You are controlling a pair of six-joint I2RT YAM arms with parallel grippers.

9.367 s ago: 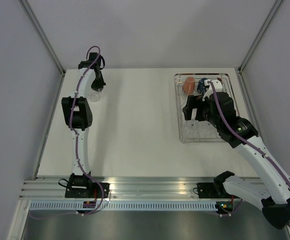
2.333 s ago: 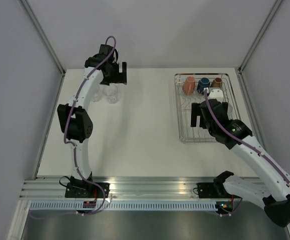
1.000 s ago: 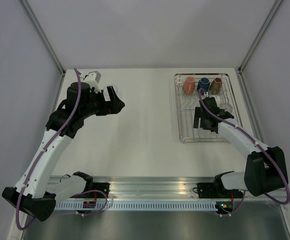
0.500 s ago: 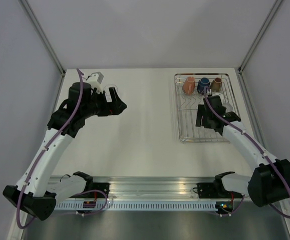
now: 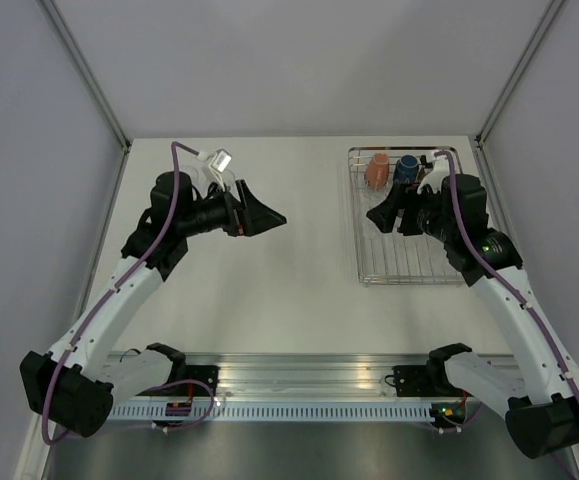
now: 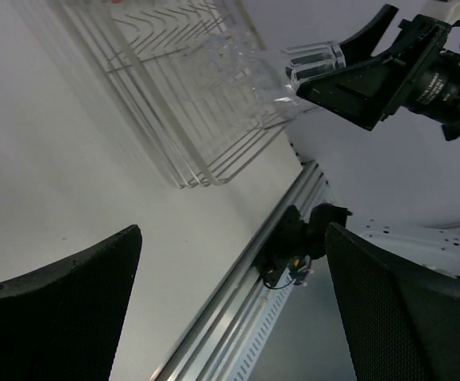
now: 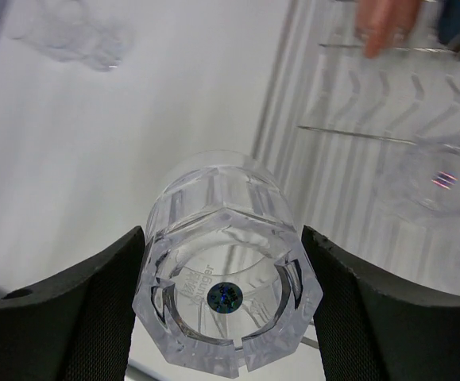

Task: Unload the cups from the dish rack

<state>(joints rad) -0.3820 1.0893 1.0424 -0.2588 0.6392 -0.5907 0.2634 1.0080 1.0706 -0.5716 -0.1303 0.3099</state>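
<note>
The robot will tilt its left gripper up and reach onto the clear cup's loose end (image 6: 284, 78), which sticks out past the other gripper's fingers, to the left gripper's right in the top view.
The dish rack (image 5: 409, 262) is a silver wire rack at the back right of the table. My right gripper (image 5: 391, 215) hovers over the rack's left half, shut on a clear glass cup (image 7: 228, 295) whose base faces the wrist camera. That held cup (image 6: 313, 67) also shows in the left wrist view. A second clear cup (image 7: 436, 182) stays in the rack. A salmon mug (image 5: 377, 171) and a dark blue mug (image 5: 406, 168) stand at the rack's far end. My left gripper (image 5: 267, 212) is open and empty over the table's middle left, pointing toward the rack (image 6: 183, 99).
Blurred clear glasses (image 7: 75, 33) stand on the white table at the far left. The aluminium rail (image 5: 309, 375) with both arm bases runs along the near edge. Grey walls close in the left, back and right sides.
My right gripper has closed on a clear cup and lifted it off the rack toward the left. My left arm has swung right, its open gripper now facing the rack.
</note>
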